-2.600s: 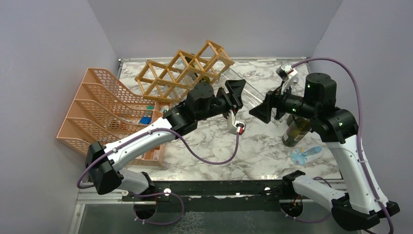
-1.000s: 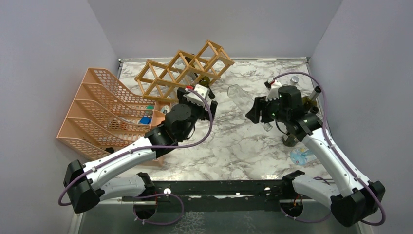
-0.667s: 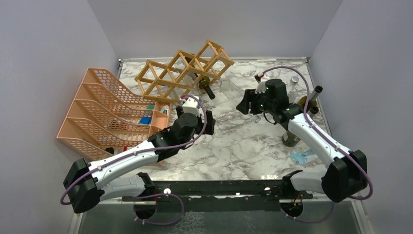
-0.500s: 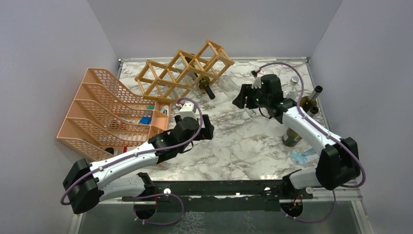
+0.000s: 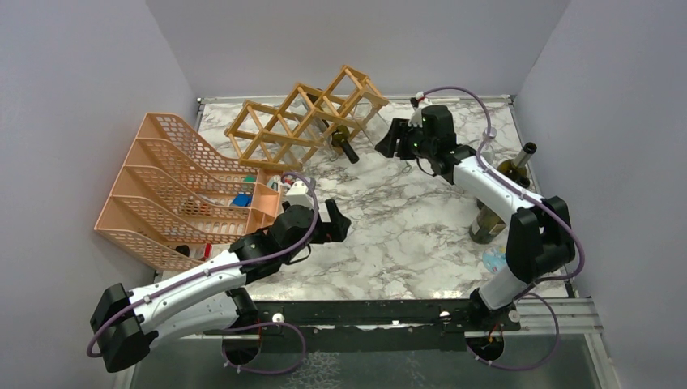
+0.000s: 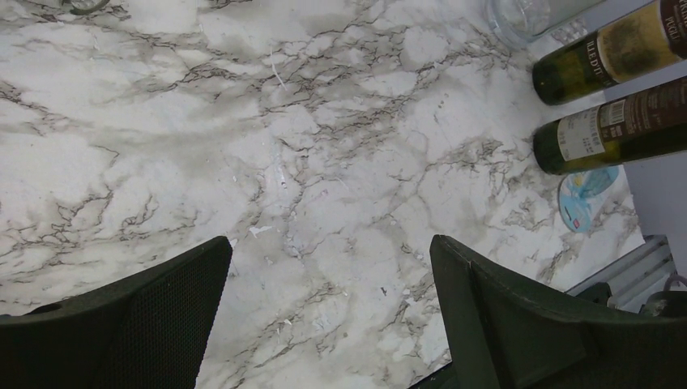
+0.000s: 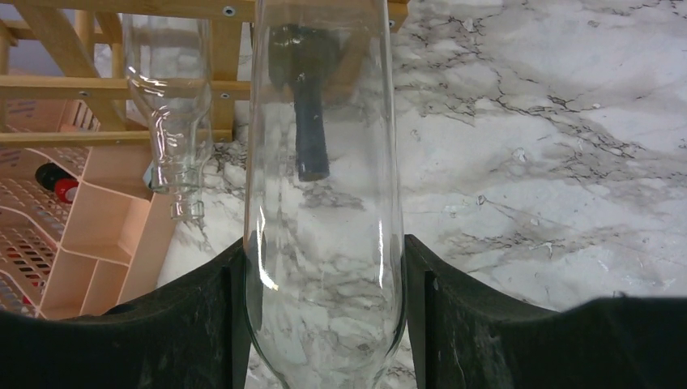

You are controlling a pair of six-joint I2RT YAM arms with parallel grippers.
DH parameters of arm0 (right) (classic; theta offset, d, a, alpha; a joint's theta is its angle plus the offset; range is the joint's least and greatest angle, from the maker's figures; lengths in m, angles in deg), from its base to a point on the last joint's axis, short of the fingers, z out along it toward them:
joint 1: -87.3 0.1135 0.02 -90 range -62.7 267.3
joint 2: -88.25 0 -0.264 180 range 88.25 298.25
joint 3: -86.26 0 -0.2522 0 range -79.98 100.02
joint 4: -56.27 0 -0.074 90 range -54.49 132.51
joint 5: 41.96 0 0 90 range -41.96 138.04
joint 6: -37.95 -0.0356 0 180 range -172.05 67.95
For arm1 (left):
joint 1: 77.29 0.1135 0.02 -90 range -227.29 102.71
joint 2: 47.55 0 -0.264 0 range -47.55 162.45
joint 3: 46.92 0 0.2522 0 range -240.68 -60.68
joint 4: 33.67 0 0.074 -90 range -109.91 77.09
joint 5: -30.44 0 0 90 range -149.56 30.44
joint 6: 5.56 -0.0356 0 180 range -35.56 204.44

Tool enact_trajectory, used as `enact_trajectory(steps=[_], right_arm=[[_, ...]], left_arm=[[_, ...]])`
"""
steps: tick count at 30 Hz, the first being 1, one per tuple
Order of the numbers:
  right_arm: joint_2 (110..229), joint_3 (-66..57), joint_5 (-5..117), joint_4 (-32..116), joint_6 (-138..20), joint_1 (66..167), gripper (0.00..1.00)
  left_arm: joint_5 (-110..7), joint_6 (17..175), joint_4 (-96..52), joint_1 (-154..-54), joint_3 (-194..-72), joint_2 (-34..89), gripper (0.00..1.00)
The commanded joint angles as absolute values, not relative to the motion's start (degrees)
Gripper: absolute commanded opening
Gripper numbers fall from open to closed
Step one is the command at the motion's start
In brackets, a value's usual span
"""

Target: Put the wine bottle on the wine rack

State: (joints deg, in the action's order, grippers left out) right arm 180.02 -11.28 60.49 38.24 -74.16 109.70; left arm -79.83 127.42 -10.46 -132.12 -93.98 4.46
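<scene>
My right gripper pushes outward toward the wine rack next, sliding the bottle deeper into its end opening [image 5: 361,100] [image 7: 322,13], as much of the clear bottle still sticks out.
My right gripper [image 5: 389,139] [image 7: 324,253] is shut on a clear glass wine bottle [image 7: 322,162] [image 5: 370,116], and its far end reaches the right end of the wine rack [image 5: 304,113] [image 7: 97,85]. The rack is a tan wooden lattice at the back of the table. A dark bottle lies in it with its neck [image 5: 345,149] [image 7: 309,138] sticking out. Another clear bottle [image 7: 170,97] also rests in the rack. My left gripper [image 5: 336,228] [image 6: 332,243] hangs open over bare marble near the table's middle, holding nothing.
A salmon-pink mesh organizer [image 5: 174,186] [image 7: 89,243] fills the left side. Two dark green bottles [image 5: 515,168] [image 5: 488,226] [image 6: 616,53] [image 6: 624,130] stand at the right edge. A blue packet [image 5: 496,259] [image 6: 587,190] lies near them. The walls close in at the back and sides.
My right arm has carried the clear bottle back and left, up to the rack's right end. My left arm has drawn back toward the near edge, jaws open.
</scene>
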Motion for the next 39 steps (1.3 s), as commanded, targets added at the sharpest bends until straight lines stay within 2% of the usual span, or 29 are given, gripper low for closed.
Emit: enact_trajectory(steps=[1, 17, 28, 34, 39], right_arm=[[181.78, -7.26, 59.11, 44.19, -75.31, 109.70, 0.01], [192.27, 2.52, 62.68, 47.61, -80.81, 109.65, 0.01], [205.36, 17.03, 65.14, 47.17, -81.06, 109.65, 0.01], [211.02, 23.44, 65.71, 45.22, -80.93, 109.66, 0.16], [213.99, 26.51, 65.23, 43.86, -80.05, 109.69, 0.32]], left_arm=[[-79.73, 125.42, -11.49, -132.14, -93.82, 2.10, 0.99], [-80.48, 121.83, -11.46, -132.13, -97.11, 3.55, 0.99], [-80.81, 119.96, -11.37, -132.14, -100.76, 7.03, 0.99], [-80.71, 120.21, -11.24, -132.14, -101.39, 6.80, 0.99], [-81.39, 120.30, -10.43, -132.13, -101.35, 5.49, 0.99]])
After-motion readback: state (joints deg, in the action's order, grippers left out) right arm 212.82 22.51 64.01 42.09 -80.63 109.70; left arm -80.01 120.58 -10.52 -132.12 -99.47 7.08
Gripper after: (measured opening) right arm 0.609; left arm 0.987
